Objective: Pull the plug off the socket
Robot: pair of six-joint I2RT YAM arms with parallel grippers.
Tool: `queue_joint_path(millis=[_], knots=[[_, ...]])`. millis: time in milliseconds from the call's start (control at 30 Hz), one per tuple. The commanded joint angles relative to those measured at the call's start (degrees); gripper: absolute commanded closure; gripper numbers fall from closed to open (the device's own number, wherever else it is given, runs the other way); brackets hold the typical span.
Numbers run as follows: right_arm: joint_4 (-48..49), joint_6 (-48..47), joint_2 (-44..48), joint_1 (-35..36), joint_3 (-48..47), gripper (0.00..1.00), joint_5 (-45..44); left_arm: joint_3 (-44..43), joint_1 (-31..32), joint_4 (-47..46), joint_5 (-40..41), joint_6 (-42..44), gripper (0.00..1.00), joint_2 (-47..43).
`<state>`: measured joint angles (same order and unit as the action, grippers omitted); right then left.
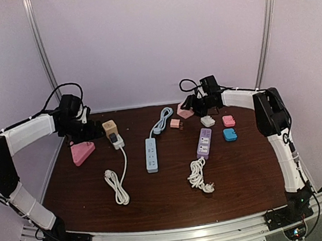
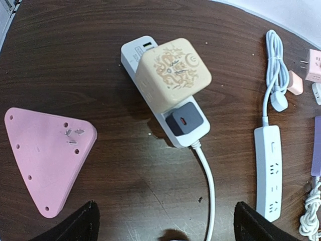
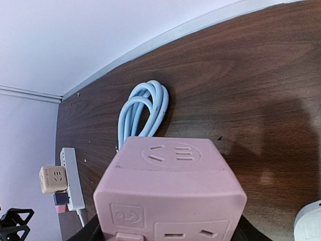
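Note:
My right gripper holds the pink cube socket [image 3: 170,196] and will move down and toward the white adapter to release it there, since bare tabletop lies open beside that adapter.
A white power strip [image 2: 138,50] lies at the table's back left, with a beige cube adapter [image 2: 173,74] and a grey plug [image 2: 184,121] plugged into it. Both also show in the top view, the adapter [image 1: 110,127] behind the plug [image 1: 115,138]. My left gripper [image 2: 165,228] is open and empty, hovering just short of the plug, its fingers [image 2: 75,227] wide on either side of the strip's white cable [image 2: 210,186]. My right gripper [image 3: 168,236] is shut on a pink cube socket [image 3: 170,196] at the back right [image 1: 184,111].
A pink triangular block [image 1: 82,152] lies left of the strip. A blue strip [image 1: 151,154] with a coiled blue cable [image 1: 162,121], a purple strip [image 1: 204,143] and its white cord [image 1: 199,176] lie mid-table. Small pink [image 1: 228,121], blue [image 1: 229,135] and white [image 1: 207,121] adapters sit right.

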<state>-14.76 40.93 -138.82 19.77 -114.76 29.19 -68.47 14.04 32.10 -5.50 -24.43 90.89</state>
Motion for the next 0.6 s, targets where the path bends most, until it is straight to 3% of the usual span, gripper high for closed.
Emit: queue_joint_path(millis=[0, 167, 567], knots=[[5.65, 4.52, -2.41, -0.96, -1.79, 0.88, 2.82, 0.29, 0.37, -2.30, -2.46, -0.72, 0.06, -3.14], [5.98, 5.14, -3.51, -1.05, -1.68, 0.76, 2.53, -0.25, 0.37, -2.21, -3.33, -0.37, 0.06, -3.87], [-1.38, 0.58, -0.86, -1.14, 0.48, 0.17, -3.95, -0.89, 0.72, -2.30, -3.66, -0.71, 0.06, -3.27]])
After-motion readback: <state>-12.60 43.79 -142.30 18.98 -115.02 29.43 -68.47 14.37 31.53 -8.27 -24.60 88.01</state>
